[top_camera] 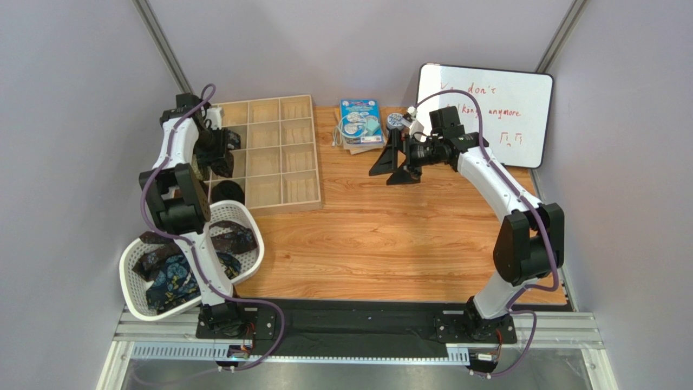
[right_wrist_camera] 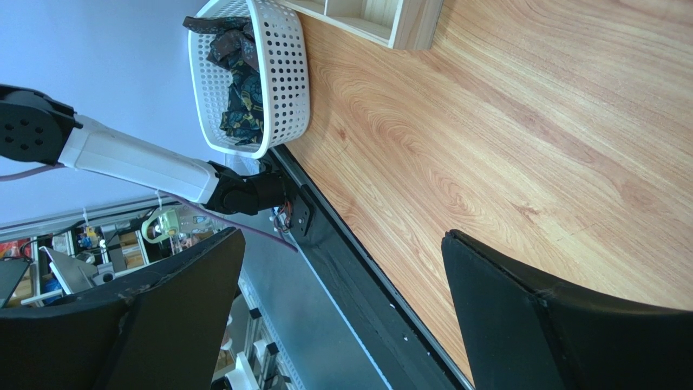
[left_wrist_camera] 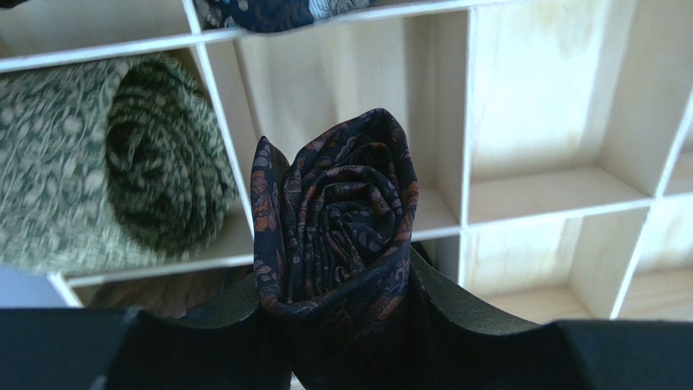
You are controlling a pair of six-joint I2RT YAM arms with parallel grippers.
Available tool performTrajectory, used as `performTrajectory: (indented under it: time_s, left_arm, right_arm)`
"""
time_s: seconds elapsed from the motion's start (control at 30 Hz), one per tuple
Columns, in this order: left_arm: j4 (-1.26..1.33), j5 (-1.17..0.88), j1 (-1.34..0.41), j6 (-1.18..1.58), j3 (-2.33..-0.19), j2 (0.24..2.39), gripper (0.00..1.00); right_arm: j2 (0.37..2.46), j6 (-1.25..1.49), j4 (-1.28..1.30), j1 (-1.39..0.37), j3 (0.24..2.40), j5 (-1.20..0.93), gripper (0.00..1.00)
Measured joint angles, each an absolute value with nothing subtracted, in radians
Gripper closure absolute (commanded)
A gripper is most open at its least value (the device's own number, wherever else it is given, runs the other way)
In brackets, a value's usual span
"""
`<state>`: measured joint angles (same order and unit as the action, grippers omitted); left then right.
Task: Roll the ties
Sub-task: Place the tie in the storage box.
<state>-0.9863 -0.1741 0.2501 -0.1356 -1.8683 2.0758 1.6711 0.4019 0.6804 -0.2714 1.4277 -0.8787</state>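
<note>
The left gripper moves down into the section of the box beside the olive rolled tie next and opens its fingers to release the navy tie, since that section stands empty.
A rolled navy tie with orange-brown paisley [left_wrist_camera: 337,211] stands coil-end up between the pads of my left gripper [left_wrist_camera: 337,296], which is shut on it over the wooden divider box [left_wrist_camera: 468,122]. In the top view the left gripper [top_camera: 221,159] hangs over the box's left column. An olive rolled tie [left_wrist_camera: 138,162] lies in the compartment to the left, and a further dark tie [left_wrist_camera: 268,12] shows in the cell beyond. Loose ties [top_camera: 175,272] fill the white mesh basket [top_camera: 248,219]. My right gripper [top_camera: 396,162] is open and empty above the table's back; its wrist view shows the jaws [right_wrist_camera: 342,309] spread wide.
The wooden divider box [top_camera: 319,191] sits at the back left, with a dark coil [top_camera: 230,192] in its near-left cell. A stack of booklets [top_camera: 360,122] and a whiteboard [top_camera: 496,106] stand at the back. The basket [right_wrist_camera: 281,73] overhangs the near-left table edge.
</note>
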Motion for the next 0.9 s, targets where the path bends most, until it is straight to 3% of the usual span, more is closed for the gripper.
performTrajectory:
  time_s: [0.33,0.43,0.47,0.53,0.57,0.83,0.87,0.9]
  left_arm:
    - [-0.943,-0.146,0.242,-0.115,-1.925,2.233,0.73]
    - [-0.941,-0.144,0.237,-0.108,-1.945,2.253,0.53]
    - [-0.940,-0.144,0.236,-0.105,-1.950,2.255,0.40]
    - [-0.936,-0.144,0.235,-0.096,-1.952,2.256,0.38]
    - [-0.933,-0.144,0.234,-0.093,-1.952,2.255,0.24]
    - [-0.932,-0.123,0.230,-0.077,-1.952,2.255,0.18]
    - [-0.935,-0.121,0.229,-0.076,-1.952,2.253,0.01]
    - [-0.939,-0.121,0.229,-0.076,-1.953,2.251,0.00]
  right_arm:
    - [1.685,0.397,0.692,-0.270,1.422,-0.879,0.00]
    - [1.684,0.394,0.693,-0.270,1.422,-0.879,0.00]
    - [1.684,0.393,0.695,-0.270,1.422,-0.879,0.00]
    - [1.685,0.391,0.699,-0.269,1.422,-0.879,0.00]
    - [1.684,0.389,0.702,-0.267,1.422,-0.879,0.00]
    - [1.687,0.364,0.733,-0.242,1.426,-0.879,0.00]
    - [1.689,0.359,0.744,-0.240,1.431,-0.879,0.00]
    - [1.692,0.350,0.755,-0.237,1.439,-0.879,0.00]
